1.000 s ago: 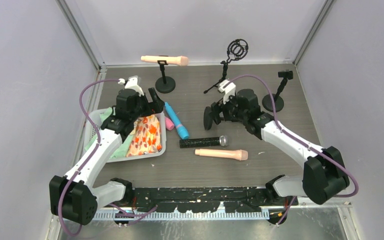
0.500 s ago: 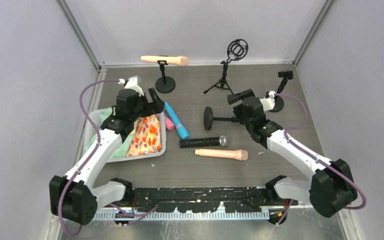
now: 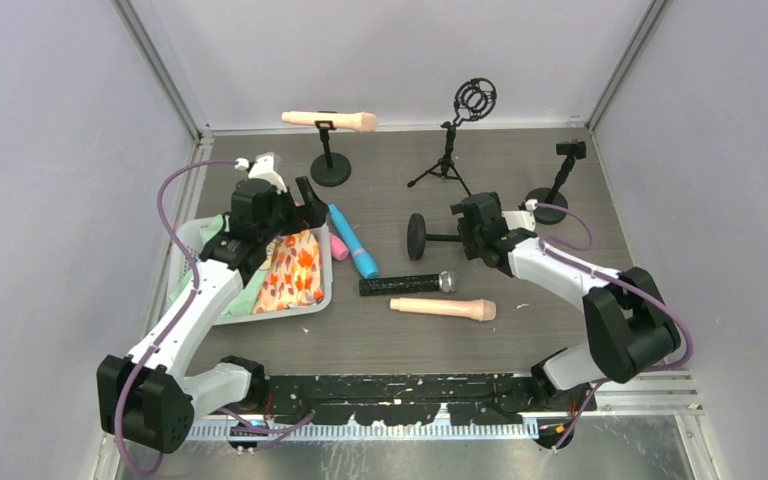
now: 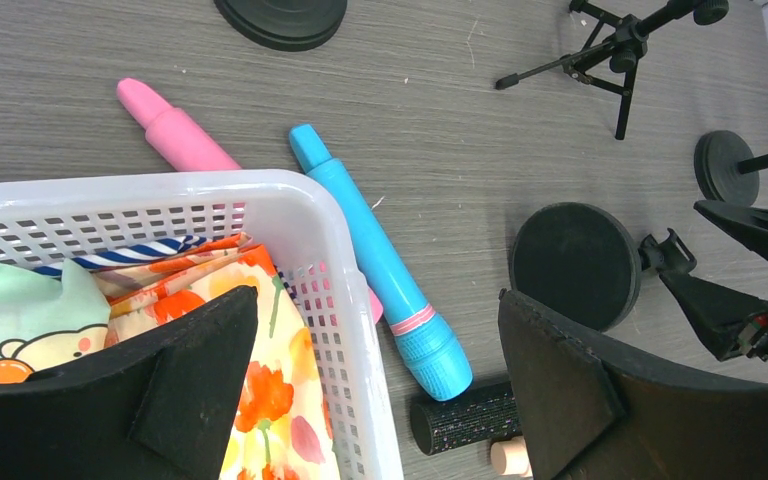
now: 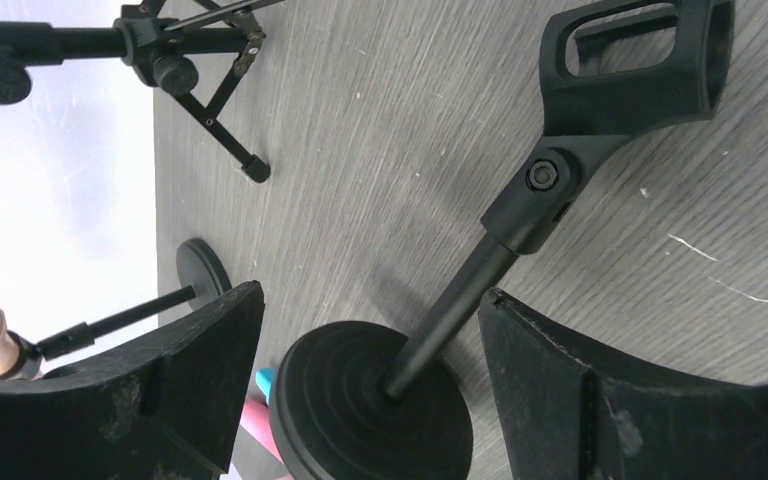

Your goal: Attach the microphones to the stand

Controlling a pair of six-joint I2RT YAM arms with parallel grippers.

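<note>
The toppled stand's collar by the clip sits below the robot's right gripper, toward the right in its wrist view, so the right gripper should move down that way and close.
A peach microphone (image 3: pixel 330 121) is clipped in the back-left stand (image 3: pixel 331 170). On the table lie a blue microphone (image 3: pixel 353 241), a black microphone with a silver head (image 3: pixel 408 284) and a second peach microphone (image 3: pixel 443 308). A black stand has toppled, its disc base (image 3: pixel 417 237) on edge. My right gripper (image 3: pixel 460 236) is open astride that stand's rod (image 5: pixel 450 320), its fingers apart from the rod, with the base (image 5: pixel 370 420) low between them and the clip (image 5: pixel 640 65) beyond. My left gripper (image 3: pixel 307 203) hangs open above the blue microphone (image 4: pixel 375 260) and the basket rim.
A white basket (image 3: pixel 322 262) of patterned cloths sits at the left. A pink stick (image 3: pixel 339 247) lies between it and the blue microphone. A tripod stand with a ring mount (image 3: pixel 447 150) is at the back centre. An empty upright stand (image 3: pixel 558 185) is at the back right.
My right arm swung its wrist round from near the tripod and folded in, bringing the open gripper over the fallen stand's rod. The left arm and the microphones have stayed put.
</note>
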